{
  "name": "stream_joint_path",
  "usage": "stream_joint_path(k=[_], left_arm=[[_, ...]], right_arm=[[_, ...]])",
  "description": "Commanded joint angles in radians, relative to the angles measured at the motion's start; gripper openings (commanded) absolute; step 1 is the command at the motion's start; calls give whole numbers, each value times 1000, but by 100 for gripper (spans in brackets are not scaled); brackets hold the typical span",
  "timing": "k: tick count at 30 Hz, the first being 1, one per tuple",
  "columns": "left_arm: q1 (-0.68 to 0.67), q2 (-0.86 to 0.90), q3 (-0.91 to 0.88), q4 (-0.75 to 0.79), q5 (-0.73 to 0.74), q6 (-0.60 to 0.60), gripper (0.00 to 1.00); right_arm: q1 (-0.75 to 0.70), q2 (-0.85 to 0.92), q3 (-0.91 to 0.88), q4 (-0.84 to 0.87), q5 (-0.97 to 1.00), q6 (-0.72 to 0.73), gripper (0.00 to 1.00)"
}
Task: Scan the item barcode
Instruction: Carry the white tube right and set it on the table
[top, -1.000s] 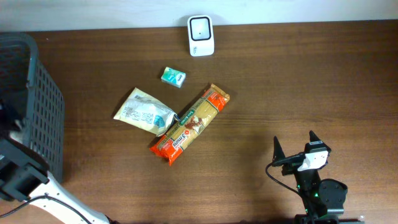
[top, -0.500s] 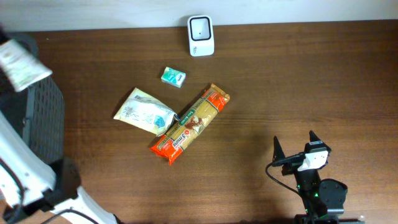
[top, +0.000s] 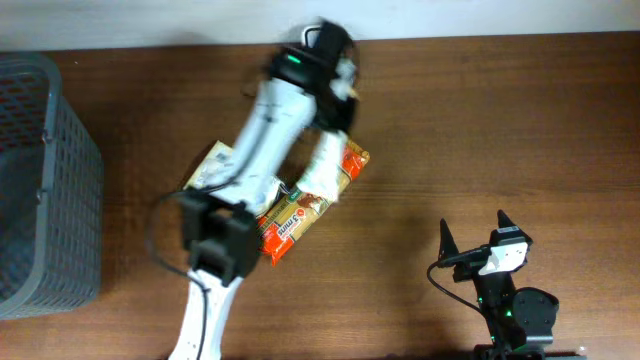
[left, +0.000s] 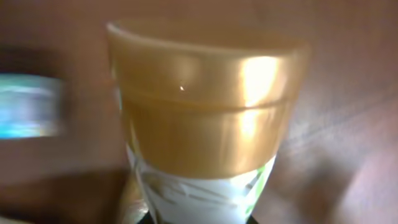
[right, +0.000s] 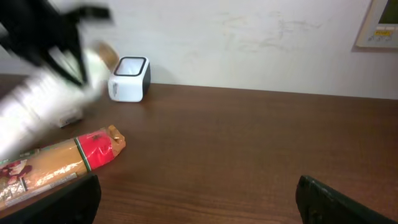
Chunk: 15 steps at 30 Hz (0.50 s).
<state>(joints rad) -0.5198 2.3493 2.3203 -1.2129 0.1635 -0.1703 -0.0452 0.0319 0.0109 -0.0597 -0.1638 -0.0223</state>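
My left gripper swings the item back and down next, then releases, since bare tabletop (top: 396, 198) beside the pasta pack lies below it, to its right in the overhead view.
The item, a white tube with a gold cap (left: 205, 118), fills the left wrist view, and my left gripper (left: 199, 219) is shut on its white body. My left arm (top: 270, 120) stretches, motion-blurred, to the back middle of the table. There the item's cap end (top: 347, 88) hangs next to the white scanner (right: 129, 78), which the arm mostly hides from overhead. From the right wrist the gold cap (right: 107, 56) sits just left of the scanner. My right gripper (top: 472, 225) (right: 199, 205) stands open and empty at the front right.
An orange pasta pack (top: 300, 210) (right: 56, 162) lies diagonally mid-table, partly under the arm. A pale pouch (top: 215, 170) lies left of it. A dark mesh basket (top: 40, 180) stands at the left edge.
My left arm has swung from over the basket at the far left to the back middle, carrying the item right, over the pasta pack. The right arm has not moved.
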Motion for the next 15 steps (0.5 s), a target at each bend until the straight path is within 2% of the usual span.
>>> stream_joint_path(k=[1,3,5,7,8,10,11,13,15], left_arm=[[-141,9,-120,148,58,-92,0],[-211,11,-178,227,43,-92,0],[-261,11,-205,269,-61,-133,1],[-285,11,-209,270,-170,-155,16],[-285,11,-209,271,-179,-155,43],[-282,10,-208,277,-179,-155,88],[-282,9,-199,277,-179,-155,99],[-278,-8,-166,251,-211,-153,99],[-218,-105,-63,145,-354,-144,99]], right_arm=[[-5,-6,-5,-4,-9,8,99],[-5,-6,-5,-4,-9,8,99],[-5,-6,-5,-4,-9,8,99],[-5,-6,-5,-4,-9,8,99],[-5,-6,-5,-4,-9,8,99],[-5,-6,-5,-4,-9,8,99],[-5,-6,-5,-4,-9,8,99],[-5,-6,-5,-4,-9,8,99],[-5,-6,-5,-4,-9,8,99]])
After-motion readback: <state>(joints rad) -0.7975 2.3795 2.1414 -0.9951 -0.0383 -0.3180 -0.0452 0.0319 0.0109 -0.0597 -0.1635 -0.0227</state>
